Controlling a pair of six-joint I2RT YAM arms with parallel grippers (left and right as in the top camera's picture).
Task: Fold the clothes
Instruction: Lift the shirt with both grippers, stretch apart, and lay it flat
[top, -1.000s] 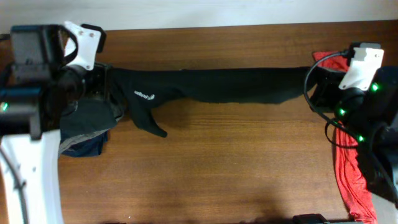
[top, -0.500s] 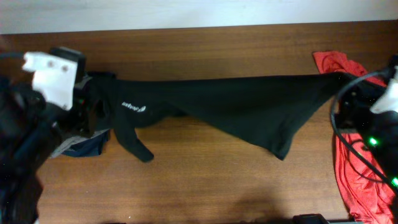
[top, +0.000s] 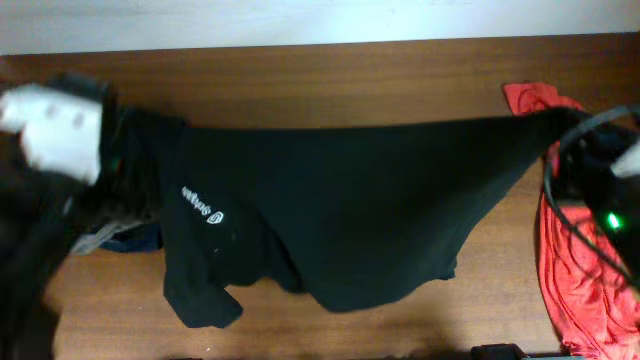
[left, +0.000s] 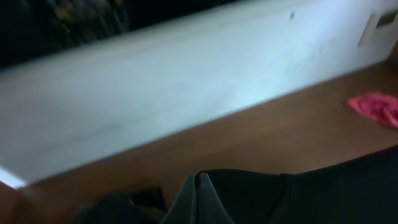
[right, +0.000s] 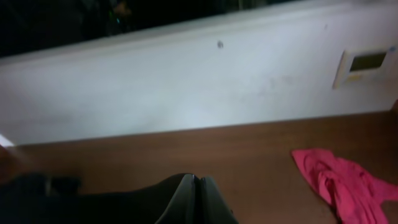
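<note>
The left gripper moves outward toward the white wall next and releases the shirt's top edge, since the shirt's lower part droops toward the front, with bare table beyond (top: 207, 95) (left: 175, 157).
A black shirt (top: 340, 215) with a small white logo (top: 200, 205) hangs stretched between my two grippers above the wooden table (top: 330, 75). Its lower part droops toward the front. My left gripper (top: 130, 130) is shut on the shirt's left top edge; in the left wrist view the closed fingers (left: 198, 186) pinch black cloth (left: 311, 193). My right gripper (top: 565, 125) is shut on the shirt's right top corner; the right wrist view shows its closed fingers (right: 198, 190) with black cloth (right: 93, 208) to the left.
A red garment (top: 565, 270) lies along the table's right edge, also in the right wrist view (right: 342, 183) and left wrist view (left: 376, 107). A dark blue and grey garment (top: 115, 238) lies at the left edge. A white wall (right: 186, 81) runs behind the table.
Both arms have lifted and moved toward the front. The shirt has gone from a bunched strip to an opened sheet hanging wide, its hem and sleeve dropping low.
</note>
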